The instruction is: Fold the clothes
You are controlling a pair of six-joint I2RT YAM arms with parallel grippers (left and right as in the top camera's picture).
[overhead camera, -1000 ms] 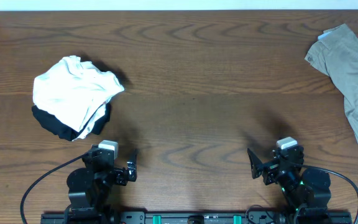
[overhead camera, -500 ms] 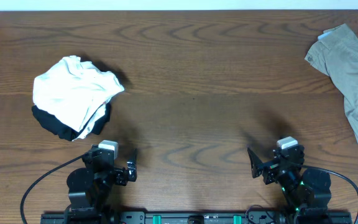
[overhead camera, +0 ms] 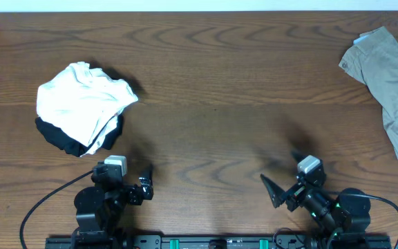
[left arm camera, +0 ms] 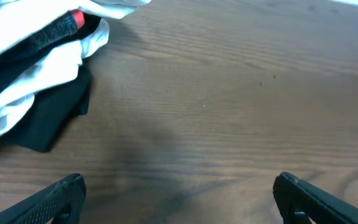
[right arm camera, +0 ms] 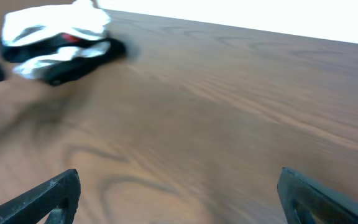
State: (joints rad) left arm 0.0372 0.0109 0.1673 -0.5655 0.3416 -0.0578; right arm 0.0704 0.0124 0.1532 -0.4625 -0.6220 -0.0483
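Observation:
The right gripper's fingers are around bare wood, so the right gripper should next lift outward and to the right in the overhead view, then go down onto the trousers' middle (overhead camera: 396, 102).
The khaki trousers (overhead camera: 392, 83) lie at the table's right edge, partly cut off by the frame. They do not show in either wrist view. My left gripper (overhead camera: 146, 185) is open and empty near the front edge, below a clothes pile; its fingertips show in the left wrist view (left arm camera: 179, 196). My right gripper (overhead camera: 273, 192) is open and empty at the front right, far from the trousers; its fingers frame bare wood in the right wrist view (right arm camera: 179, 193).
A white garment (overhead camera: 81, 100) lies crumpled on a black garment (overhead camera: 61, 137) at the left. Both show in the left wrist view (left arm camera: 30, 74) and, far off, in the right wrist view (right arm camera: 55, 37). The wooden table (overhead camera: 213, 104) spans the scene.
My right arm has swung to the left and its gripper now points toward the table's middle left. The left arm has moved slightly, and the clothes have not moved.

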